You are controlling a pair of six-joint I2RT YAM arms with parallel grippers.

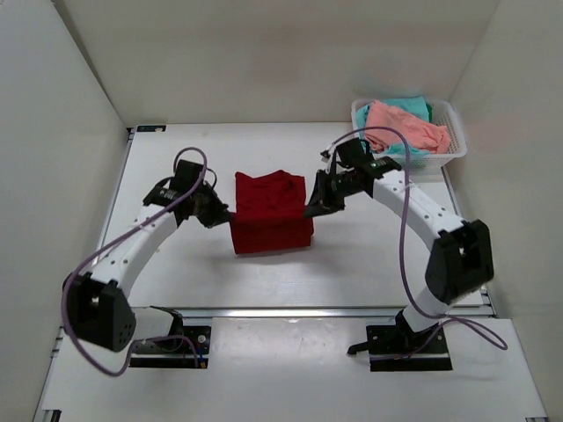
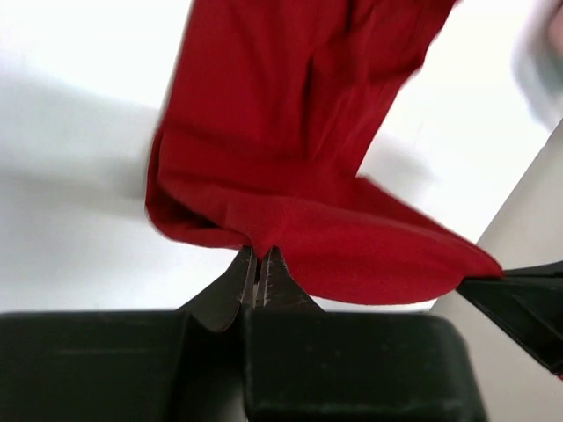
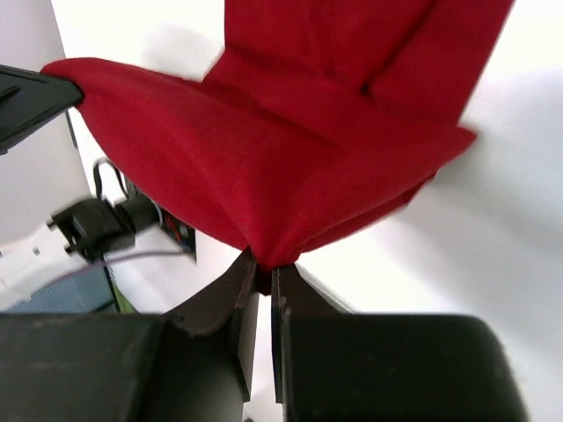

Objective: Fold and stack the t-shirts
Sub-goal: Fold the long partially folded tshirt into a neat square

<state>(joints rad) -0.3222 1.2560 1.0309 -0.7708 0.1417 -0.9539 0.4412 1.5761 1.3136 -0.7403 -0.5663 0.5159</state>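
The shirt's far end (image 1: pixel 293 180) lies on the tabletop, so my right gripper will next carry the shirt's pinched corner outward above it and release, letting the corner drop onto it.
A dark red t-shirt (image 1: pixel 271 214) is stretched between my two grippers at the middle of the table, one edge raised and the cloth hanging down on the near side to the tabletop. My left gripper (image 1: pixel 226 214) is shut on the shirt's left corner (image 2: pixel 260 251). On the opposite side my right gripper (image 1: pixel 310 209) pinches the right corner (image 3: pixel 264 264). The red cloth (image 2: pixel 290 167) fills the left wrist view and also the right wrist view (image 3: pixel 290 149). A salmon pink t-shirt (image 1: pixel 405 127) and a teal t-shirt (image 1: pixel 412 105) lie bunched in the basket.
The white mesh basket (image 1: pixel 456 142) stands at the back right corner of the white table (image 1: pixel 176 158). White walls close in the left, back and right sides. A metal rail (image 1: pixel 308 310) runs along the near edge by the arm bases.
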